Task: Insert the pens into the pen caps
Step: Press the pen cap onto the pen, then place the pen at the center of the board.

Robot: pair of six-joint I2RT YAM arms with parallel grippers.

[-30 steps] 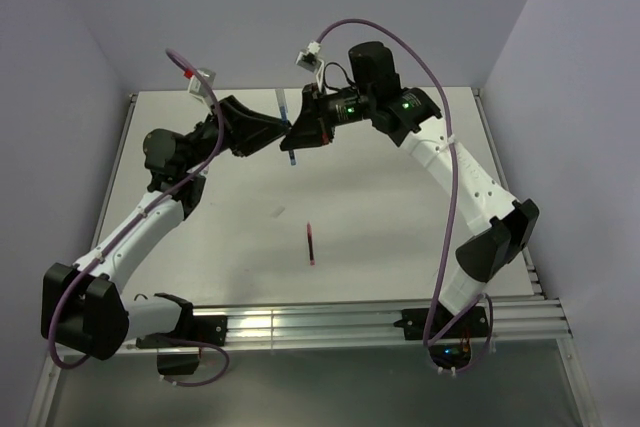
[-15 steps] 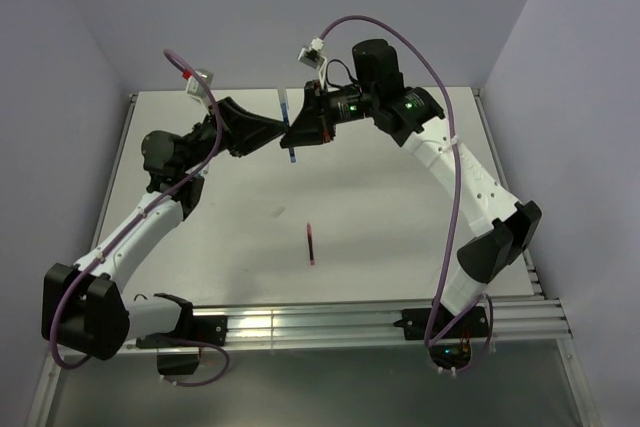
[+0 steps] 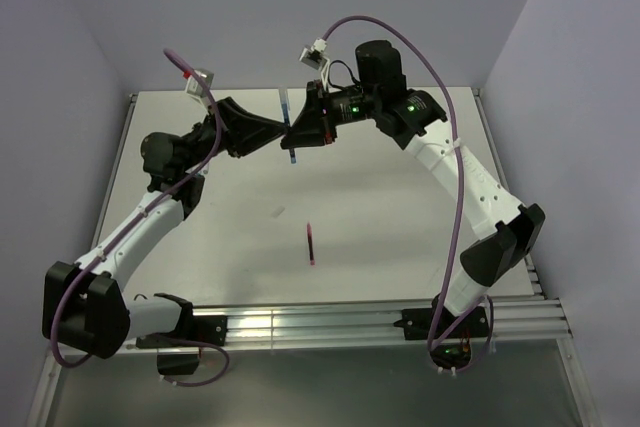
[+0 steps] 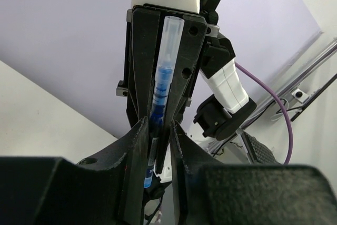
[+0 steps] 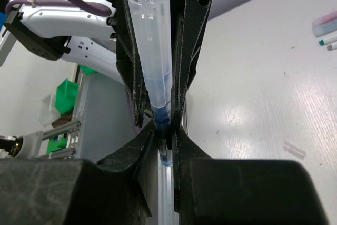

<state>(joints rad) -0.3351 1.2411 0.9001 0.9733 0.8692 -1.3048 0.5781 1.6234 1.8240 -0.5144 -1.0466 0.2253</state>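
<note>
The pen's dark blue part [image 3: 288, 124] [image 4: 157, 114] is already standing between my left gripper's fingers. My left gripper needs to stay nearly in place and close its fingers on it next.
A blue pen [image 3: 286, 104] with a clear cap [image 5: 151, 40] on its upper end hangs in the air above the back of the table. Both grippers meet at it from opposite sides. My right gripper [image 5: 164, 135] is shut on the pen's blue part just below the cap. My left gripper [image 4: 158, 148] has its jaws open round the lower blue part of the pen [image 4: 160, 90], fingers interleaved with the right ones. A red pen [image 3: 311, 244] lies on the table [image 3: 420, 207] near the middle. Other pens [image 5: 327, 31] lie at the upper right of the right wrist view.
A small pale cap [image 3: 279, 212] lies left of the red pen, and a clear cap [image 5: 294, 149] shows in the right wrist view. Grey walls enclose the table on three sides. A rail [image 3: 330, 319] runs along the near edge.
My left gripper's jaws have stayed open around the blue pen. Both arms have stayed almost in place, with the right gripper still gripping the pen.
</note>
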